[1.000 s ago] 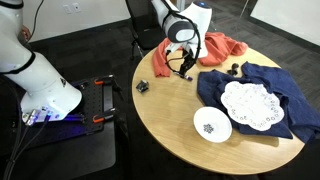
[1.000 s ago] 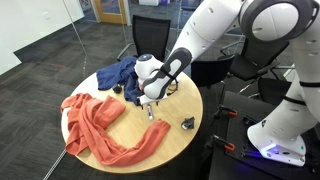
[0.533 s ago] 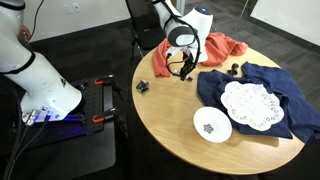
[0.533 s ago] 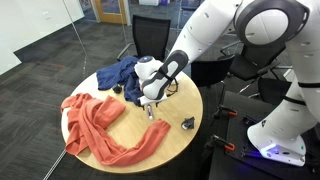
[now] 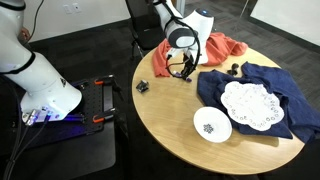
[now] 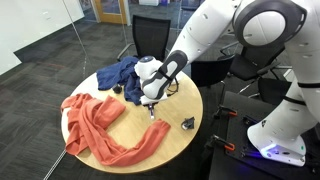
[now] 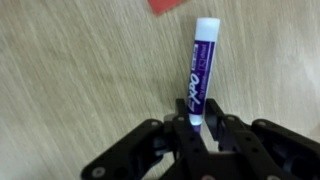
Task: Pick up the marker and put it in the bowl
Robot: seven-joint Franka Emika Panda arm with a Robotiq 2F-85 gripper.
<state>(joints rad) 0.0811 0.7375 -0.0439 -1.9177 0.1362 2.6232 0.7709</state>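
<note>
The white bowl (image 5: 212, 124) stands empty and away from the held marker, so my gripper needs to lift, move over the bowl's open middle, lower and release.
The wrist view shows the marker (image 7: 200, 70), purple with a white cap, lying on the wooden table and pointing away from me. My gripper (image 7: 197, 128) is shut on its near end, one finger pressed to each side. In both exterior views the gripper (image 5: 184, 75) (image 6: 151, 108) reaches down to the tabletop beside the orange cloth, and the marker can be seen there between its fingers. The white bowl (image 5: 212, 124) with a dark blue centre stands near the table's front edge, well away from the gripper.
An orange cloth (image 5: 225, 47) (image 6: 100, 125) lies next to the gripper. A dark blue cloth (image 5: 275, 80) carries a white lacy doily (image 5: 253, 104). A small dark clip-like object (image 5: 142, 87) (image 6: 186, 124) rests near the round table's edge (image 5: 165, 130).
The arm has stayed low over the same spot on the table. No clear jaw motion shows at this distance in the exterior views.
</note>
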